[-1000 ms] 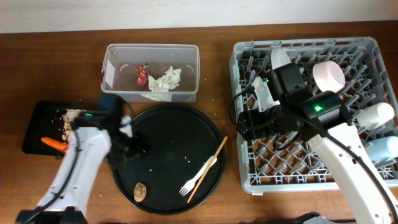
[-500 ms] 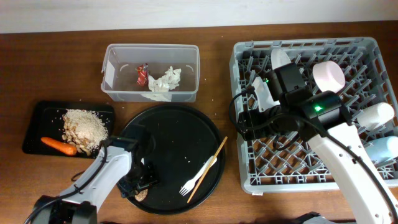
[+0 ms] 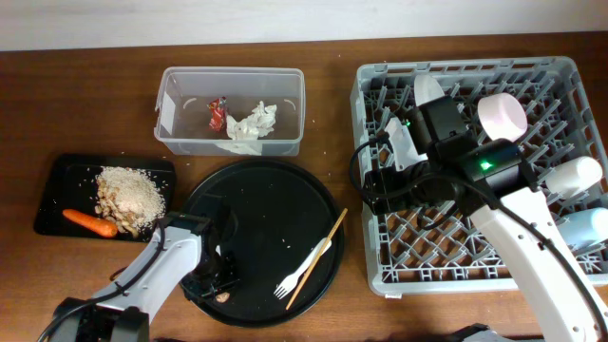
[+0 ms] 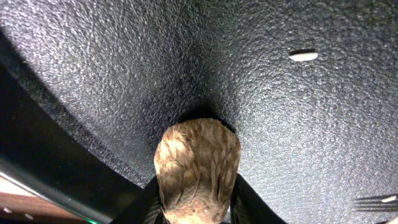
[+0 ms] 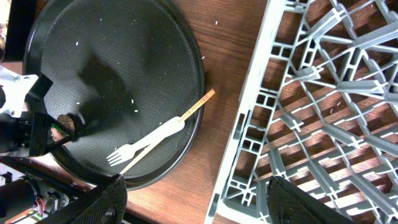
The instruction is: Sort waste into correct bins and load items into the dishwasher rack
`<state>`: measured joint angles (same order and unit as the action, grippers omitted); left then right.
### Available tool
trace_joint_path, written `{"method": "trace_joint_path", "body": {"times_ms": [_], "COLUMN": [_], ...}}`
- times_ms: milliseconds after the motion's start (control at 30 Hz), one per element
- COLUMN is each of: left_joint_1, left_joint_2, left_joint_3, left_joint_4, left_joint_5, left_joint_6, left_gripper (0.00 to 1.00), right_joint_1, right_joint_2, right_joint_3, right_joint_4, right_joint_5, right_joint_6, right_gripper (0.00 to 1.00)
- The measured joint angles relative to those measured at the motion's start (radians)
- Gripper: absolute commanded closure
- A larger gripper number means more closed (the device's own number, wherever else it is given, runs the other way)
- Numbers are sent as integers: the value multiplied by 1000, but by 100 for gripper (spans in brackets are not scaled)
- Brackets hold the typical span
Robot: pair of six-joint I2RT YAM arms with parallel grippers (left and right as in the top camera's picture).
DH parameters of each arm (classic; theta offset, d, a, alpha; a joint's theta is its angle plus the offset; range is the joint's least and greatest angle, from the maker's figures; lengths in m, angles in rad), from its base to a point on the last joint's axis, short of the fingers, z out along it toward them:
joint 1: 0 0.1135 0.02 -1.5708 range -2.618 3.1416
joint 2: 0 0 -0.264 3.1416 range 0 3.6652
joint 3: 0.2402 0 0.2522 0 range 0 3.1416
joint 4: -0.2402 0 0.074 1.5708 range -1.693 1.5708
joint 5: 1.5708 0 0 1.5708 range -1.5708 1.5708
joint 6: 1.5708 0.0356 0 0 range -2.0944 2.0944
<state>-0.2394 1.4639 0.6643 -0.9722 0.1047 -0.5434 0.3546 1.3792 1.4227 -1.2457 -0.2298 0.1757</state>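
Observation:
My left gripper rises next, carries the brown lump (image 3: 222,296) to the left in the overhead view and releases it there, since the shallow black tray holds food scraps.
The small brown lump (image 4: 198,168) lies at the front left of the large round black tray (image 3: 275,199). My left gripper (image 4: 196,205) is down on it, a finger pressed against each side; from overhead the lump (image 3: 222,296) peeks out beneath the gripper (image 3: 217,285). A white plastic fork (image 3: 302,271) and a thin wooden stick (image 3: 318,256) lie crossed on the tray's right side. My right gripper (image 5: 199,205) hangs open and empty above the left edge of the grey dishwasher rack (image 3: 380,275).
The clear tub (image 3: 171,114) at the back holds a red wrapper (image 3: 218,114) and white tissue (image 3: 252,123). The shallow black tray (image 3: 52,204) on the left holds rice scraps (image 3: 131,195) and a carrot (image 3: 90,222). A pink bowl (image 3: 501,116) and cups sit in the rack.
My left arm swung from beside the shallow black tray to the round tray's front, and its jaws closed in around the brown lump. The right arm has not moved.

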Motion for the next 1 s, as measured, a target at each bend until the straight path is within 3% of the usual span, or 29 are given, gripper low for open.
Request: {"method": "trace_joint_path", "body": {"times_ms": [133, 267, 400, 733, 800, 900, 1000], "left_joint_1": [0, 6, 135, 666, 700, 736, 740], "left_joint_2": [0, 0, 0, 7, 43, 144, 211], "left_joint_3": [38, 252, 446, 447, 447, 447, 447], "left_joint_4": [1, 3, 77, 372, 394, 420, 440], "left_joint_5": [-1, -19, -156, -245, -247, -248, -247], "left_joint_6": [4, 28, 52, 80, 80, 84, 92], "left_gripper": [84, 85, 85, 85, 84, 72, 69], "right_joint_1": [0, 0, 0, 0, 0, 0, 0], "right_joint_2": [0, 0, 0, 0, 0, 0, 0], "right_joint_3": [0, 0, 0, 0, 0, 0, 0], "right_joint_4": [-2, -16, -19, -23, -22, -22, -22], "right_joint_5": [0, 0, 0, 0, 0, 0, 0], "right_joint_6": [1, 0, 1, 1, 1, 1, 1], "right_gripper": [24, 24, 25, 24, 24, 24, 24]}}
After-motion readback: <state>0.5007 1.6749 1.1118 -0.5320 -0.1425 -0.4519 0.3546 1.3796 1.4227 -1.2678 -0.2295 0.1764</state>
